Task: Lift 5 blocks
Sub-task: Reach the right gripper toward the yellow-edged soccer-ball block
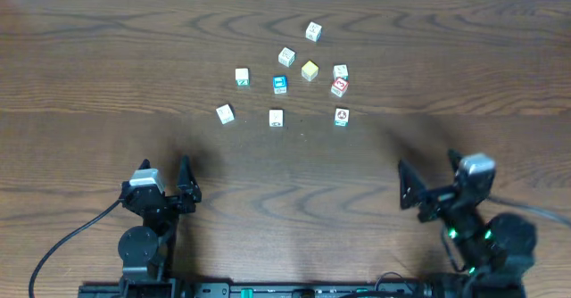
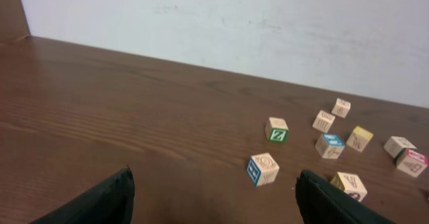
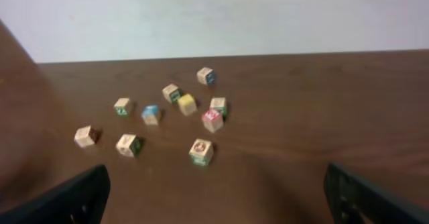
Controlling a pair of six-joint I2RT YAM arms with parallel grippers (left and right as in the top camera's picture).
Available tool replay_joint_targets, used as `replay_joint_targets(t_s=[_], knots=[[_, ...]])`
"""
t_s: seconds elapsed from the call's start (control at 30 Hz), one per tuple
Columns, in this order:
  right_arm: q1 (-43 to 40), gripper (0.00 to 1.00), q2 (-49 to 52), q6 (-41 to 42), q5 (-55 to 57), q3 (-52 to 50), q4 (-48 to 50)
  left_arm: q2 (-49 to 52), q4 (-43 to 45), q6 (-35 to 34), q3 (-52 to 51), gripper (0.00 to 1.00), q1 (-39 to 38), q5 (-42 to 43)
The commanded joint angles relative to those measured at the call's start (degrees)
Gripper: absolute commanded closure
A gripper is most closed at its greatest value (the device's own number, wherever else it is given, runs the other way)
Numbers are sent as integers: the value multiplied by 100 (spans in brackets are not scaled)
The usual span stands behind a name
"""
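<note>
I will reach out with my right gripper, to the left in the overhead view, and tilt it down onto the white block short of the red-marked (image 1: 342,117) (image 3: 201,153) one, because that white block is the nearest.
Several tiny cubes lie scattered on the far middle of the table. Among the blocks are a yellow-topped one (image 1: 310,70) (image 3: 187,104) (image 2: 360,138), a white one with a red mark (image 1: 339,87) (image 3: 212,120), and whitish ones with small pictures (image 1: 286,57) (image 1: 340,71) (image 1: 313,32). Nearer to me lie three more cubes (image 1: 225,113) (image 1: 276,118) (image 1: 341,117). My left gripper (image 1: 165,171) (image 2: 214,184) stands open and empty at the near left. At the near right, the right gripper (image 1: 428,171) (image 3: 216,184) is also open and empty. Both are well short of the cubes.
A blue-faced cube (image 1: 280,85) (image 2: 329,145) and a white cube with a green mark (image 1: 242,77) (image 2: 277,129) sit among the others. The brown wooden table (image 1: 107,84) ends at a white wall along the far edge. A cable (image 1: 62,244) trails from the left arm's gripper.
</note>
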Motion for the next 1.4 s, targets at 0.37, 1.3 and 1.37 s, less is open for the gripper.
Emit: replay_joint_targets(t_s=[0.37, 1.3, 1.37], knots=[[1091, 1, 6251, 44, 273, 6325, -3051, -37, -243, -52, -79, 23, -20, -15], [2505, 7, 9475, 2090, 2135, 6430, -2979, -37, -243, -52, -79, 23, -20, -15], [2570, 12, 9643, 2461, 2264, 6430, -2977, -37, -243, -52, -79, 23, -20, -15]])
